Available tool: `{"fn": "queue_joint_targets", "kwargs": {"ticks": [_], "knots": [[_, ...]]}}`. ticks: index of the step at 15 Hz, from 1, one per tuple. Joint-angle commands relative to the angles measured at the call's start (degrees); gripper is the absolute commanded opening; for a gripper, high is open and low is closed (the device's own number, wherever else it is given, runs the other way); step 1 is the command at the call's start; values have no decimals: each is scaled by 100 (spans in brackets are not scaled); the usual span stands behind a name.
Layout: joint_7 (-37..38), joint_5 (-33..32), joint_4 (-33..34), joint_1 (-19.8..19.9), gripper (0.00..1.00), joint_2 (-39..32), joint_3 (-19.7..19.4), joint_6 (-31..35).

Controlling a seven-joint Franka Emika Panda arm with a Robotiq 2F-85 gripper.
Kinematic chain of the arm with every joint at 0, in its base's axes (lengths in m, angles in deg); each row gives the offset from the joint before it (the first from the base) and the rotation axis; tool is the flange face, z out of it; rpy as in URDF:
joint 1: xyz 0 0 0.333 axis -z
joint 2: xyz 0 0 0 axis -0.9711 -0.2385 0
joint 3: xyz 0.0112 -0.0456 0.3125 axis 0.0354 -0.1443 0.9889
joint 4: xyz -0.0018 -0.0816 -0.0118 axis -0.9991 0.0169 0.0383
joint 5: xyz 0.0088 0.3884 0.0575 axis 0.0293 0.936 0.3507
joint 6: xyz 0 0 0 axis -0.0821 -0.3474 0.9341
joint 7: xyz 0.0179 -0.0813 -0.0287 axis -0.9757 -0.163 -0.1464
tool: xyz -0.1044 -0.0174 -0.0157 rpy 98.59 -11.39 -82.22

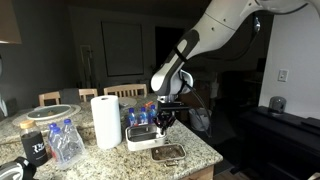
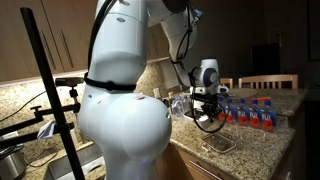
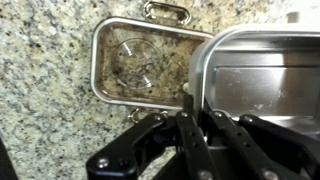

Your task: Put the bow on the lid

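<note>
The metal container in my gripper should next go back, away from the lid, and be released on the granite counter, because my fingers pinch the near side of the container.
The bow (image 1: 142,136) is a whitish rectangular tub on the granite counter beside the paper towel roll. In the wrist view it fills the right side (image 3: 262,72). The lid (image 1: 168,153) lies flat on the counter just in front of the bow, with a clip at its end. It shows in the wrist view (image 3: 138,62) left of the bow and in an exterior view (image 2: 218,143). My gripper (image 3: 191,108) is shut on the bow's near wall, one finger inside and one outside. It also shows in both exterior views (image 1: 163,120) (image 2: 207,108).
A paper towel roll (image 1: 106,122) stands next to the bow. A row of water bottles (image 1: 140,115) (image 2: 250,110) stands behind it. More bottles in wrap (image 1: 65,140) and a round pale dish (image 1: 52,113) are further along. The counter edge (image 1: 200,165) is close to the lid.
</note>
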Motion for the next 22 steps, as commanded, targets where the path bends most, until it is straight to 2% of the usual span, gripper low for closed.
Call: {"fn": "queue_joint_targets", "kwargs": {"ticks": [1, 8, 13, 17, 22], "knots": [[226, -125, -206, -489, 4, 227, 231, -95], [722, -554, -59, -1788, 4, 8, 822, -115], [920, -885, 210, -2465, 4, -257, 1053, -258], [1386, -1438, 584, -3088, 4, -631, 773, -378], [2159, -2022, 1069, -3821, 4, -1181, 169, -376]]}}
